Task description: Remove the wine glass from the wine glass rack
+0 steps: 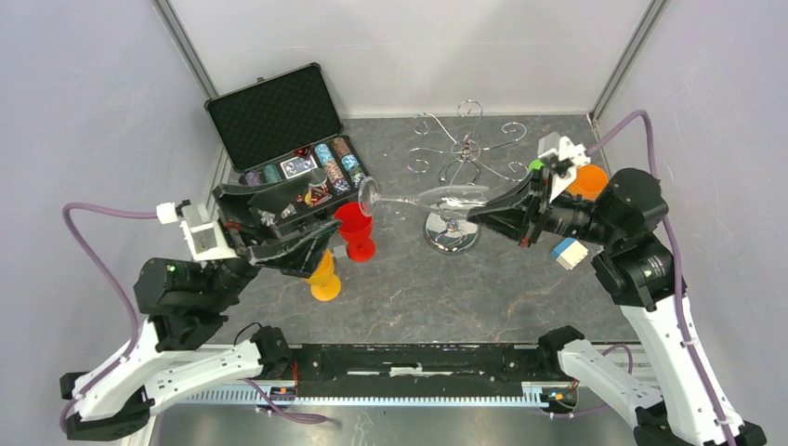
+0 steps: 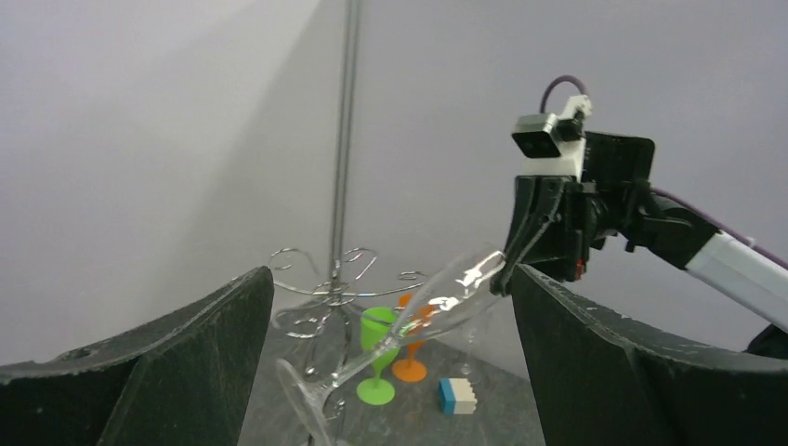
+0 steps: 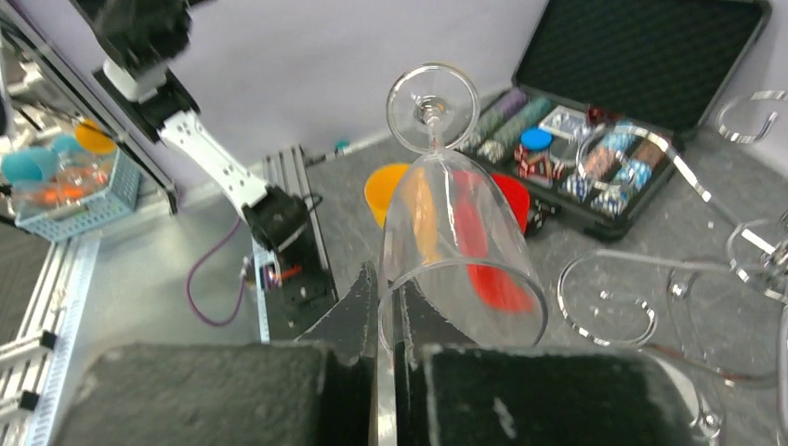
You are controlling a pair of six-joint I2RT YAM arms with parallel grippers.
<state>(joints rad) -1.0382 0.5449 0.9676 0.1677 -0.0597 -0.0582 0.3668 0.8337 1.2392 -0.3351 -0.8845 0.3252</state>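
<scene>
The clear wine glass hangs sideways, so my right gripper should next tilt downward and bring the glass's foot down onto bare tabletop beside the red cup to release it.
The clear wine glass lies on its side in the air, foot pointing left. My right gripper is shut on the rim of its bowl; in the right wrist view the fingers pinch the rim wall of the glass at the gripper. The chrome wine glass rack stands just behind and below the glass, its curled hook arms apart from it. My left gripper is open and empty, left of the glass foot. The left wrist view shows the glass between its open fingers, further off.
An open black case of poker chips lies at the back left. A red cup and an orange cup stand by my left gripper. A green cup, another orange cup and a blue-white block sit near my right arm.
</scene>
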